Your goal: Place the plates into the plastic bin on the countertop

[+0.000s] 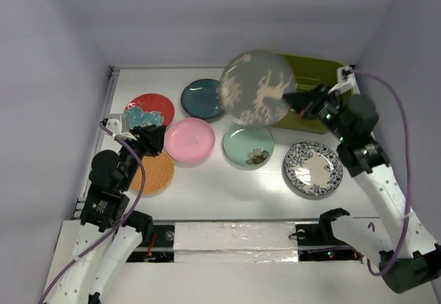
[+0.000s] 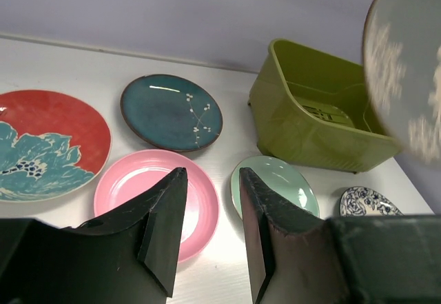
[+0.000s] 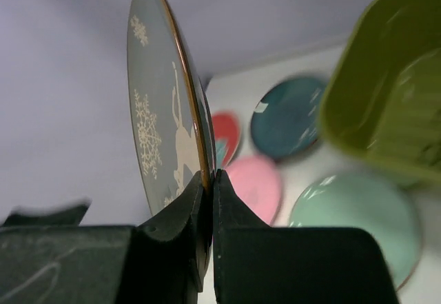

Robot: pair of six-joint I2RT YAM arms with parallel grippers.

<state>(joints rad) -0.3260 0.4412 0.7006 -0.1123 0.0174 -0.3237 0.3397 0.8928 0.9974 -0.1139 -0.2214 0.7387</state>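
The grey plate is mostly beside the bin's opening (image 1: 313, 80) (image 3: 408, 103). My right gripper needs to carry the plate outward first, to the right in the top view, to get it down inside.
My right gripper (image 1: 292, 101) (image 3: 209, 174) is shut on the rim of the grey plate with the white deer (image 1: 258, 87) (image 3: 160, 104), holding it lifted and tilted beside the olive-green plastic bin (image 1: 321, 64) (image 2: 313, 114) (image 3: 386, 90). On the white countertop (image 1: 227, 187) lie the red plate (image 1: 148, 110) (image 2: 41, 142), dark teal plate (image 1: 202, 98) (image 2: 171, 110), pink plate (image 1: 189, 140) (image 2: 131, 187), mint green plate (image 1: 248, 145) (image 2: 286, 183), orange plate (image 1: 155, 172) and white-and-blue plate (image 1: 313, 168) (image 2: 365, 202). My left gripper (image 1: 153, 138) (image 2: 212, 180) hovers open and empty over the pink plate's edge.
Pale lavender walls (image 1: 41, 76) close in the countertop on three sides. The bin stands at the back right corner. A strip of white tape (image 1: 234, 238) runs along the near edge between the arm bases.
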